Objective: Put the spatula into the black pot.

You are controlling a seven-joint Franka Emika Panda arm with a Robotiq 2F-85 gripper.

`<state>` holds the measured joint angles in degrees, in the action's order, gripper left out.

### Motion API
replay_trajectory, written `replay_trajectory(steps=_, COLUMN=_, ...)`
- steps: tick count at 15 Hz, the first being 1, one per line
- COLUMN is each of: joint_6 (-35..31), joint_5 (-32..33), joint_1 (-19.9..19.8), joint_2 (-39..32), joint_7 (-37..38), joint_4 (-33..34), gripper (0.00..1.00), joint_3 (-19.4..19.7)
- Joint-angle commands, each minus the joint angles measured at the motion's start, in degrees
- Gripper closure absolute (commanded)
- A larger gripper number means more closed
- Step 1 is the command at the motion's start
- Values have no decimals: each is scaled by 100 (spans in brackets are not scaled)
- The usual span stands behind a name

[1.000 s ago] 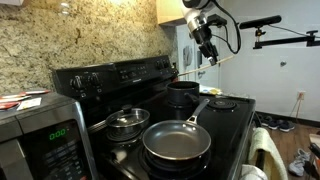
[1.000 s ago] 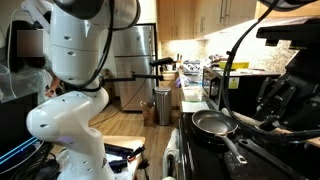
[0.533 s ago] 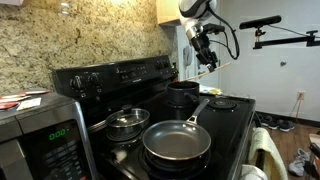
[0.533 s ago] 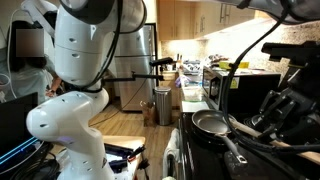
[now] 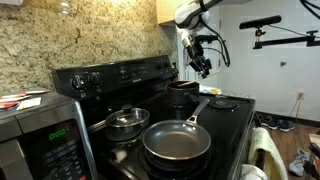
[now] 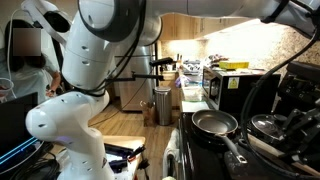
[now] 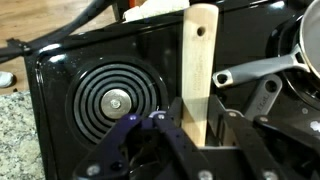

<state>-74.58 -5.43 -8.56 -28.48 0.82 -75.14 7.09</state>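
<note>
Next, my gripper shifts outward over the pot's top [image 5: 183, 87], lowers and releases the spatula. The black pot stands below and outward of the gripper, which hangs to the pot's side.
My gripper [image 7: 200, 126] is shut on the spatula [image 7: 198, 60], a flat pale wooden blade that sticks out from between the two black fingers [image 7: 176, 122]. In an exterior view the gripper [image 5: 203, 66] hangs in the air above and slightly right of the black pot [image 5: 183, 93], which stands on the stove's back burner. The spatula shows there as a pale stick running from the gripper down into the black pot. The black pot does not show clearly in the wrist view.
A grey-lined frying pan [image 5: 176, 143] sits at the stove's front, its handle reaching toward the black pot. A steel pot [image 5: 127, 122] stands beside it, a microwave [image 5: 45, 140] nearer still. The wrist view shows a bare coil burner [image 7: 112, 100] and a metal handle [image 7: 255, 68].
The gripper has come down and shifted left with the spatula, closer to the black pot. Its jaws stayed shut on the spatula.
</note>
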Motion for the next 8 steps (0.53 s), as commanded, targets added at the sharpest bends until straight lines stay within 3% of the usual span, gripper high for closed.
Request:
replay_trajectory(steps=1, joint_6=470, joint_5=-197, joint_1=-153, joint_2=-700, joint_7=299, joint_4=1025, gripper=93, joint_3=-50)
replay_trajectory(steps=8, joint_6=1340, joint_5=-354, joint_1=-327, joint_2=-1803, joint_7=780, joint_4=2431, gripper=93, joint_3=-67)
